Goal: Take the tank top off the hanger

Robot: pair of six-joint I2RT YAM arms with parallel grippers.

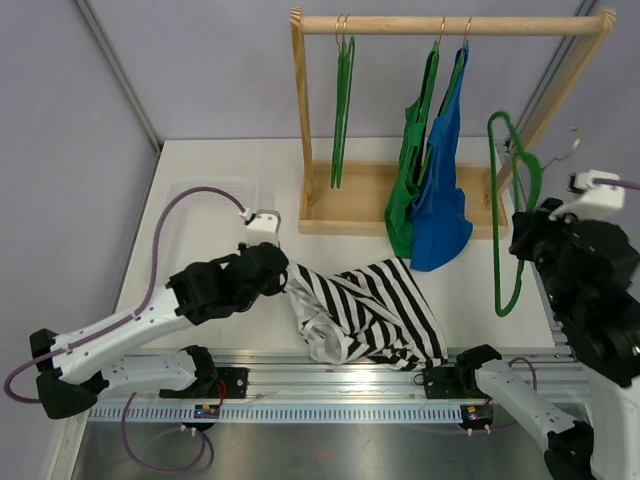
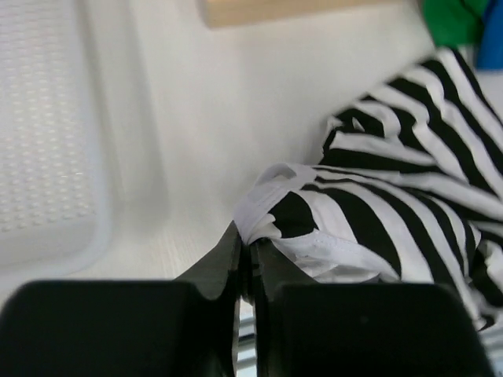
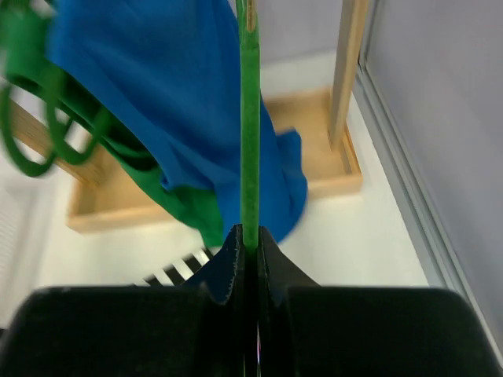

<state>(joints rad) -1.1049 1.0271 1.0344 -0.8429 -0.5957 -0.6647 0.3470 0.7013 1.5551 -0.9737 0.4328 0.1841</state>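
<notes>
The bare hanger goes outward next, where the rack's empty bar end (image 1: 520, 26) lies beside the blue top. My right gripper hooks it there and releases it.
A black-and-white striped tank top (image 1: 370, 312) lies crumpled on the table near the front edge, off any hanger. My left gripper (image 1: 283, 276) is shut on its white edge, seen close in the left wrist view (image 2: 271, 224). My right gripper (image 1: 522, 240) is shut on a bare green hanger (image 1: 508, 215) and holds it in the air at the right. The right wrist view shows the hanger's green bar (image 3: 250, 126) pinched between the fingers. The left gripper (image 2: 245, 250) and the right gripper (image 3: 250, 243) both show closed jaws.
A wooden rack (image 1: 450, 24) stands at the back with two empty green hangers (image 1: 343, 100), a green top (image 1: 410, 170) and a blue top (image 1: 442, 190). A white mesh tray (image 2: 47, 149) lies at the left. A metal rail (image 1: 330, 375) runs along the front.
</notes>
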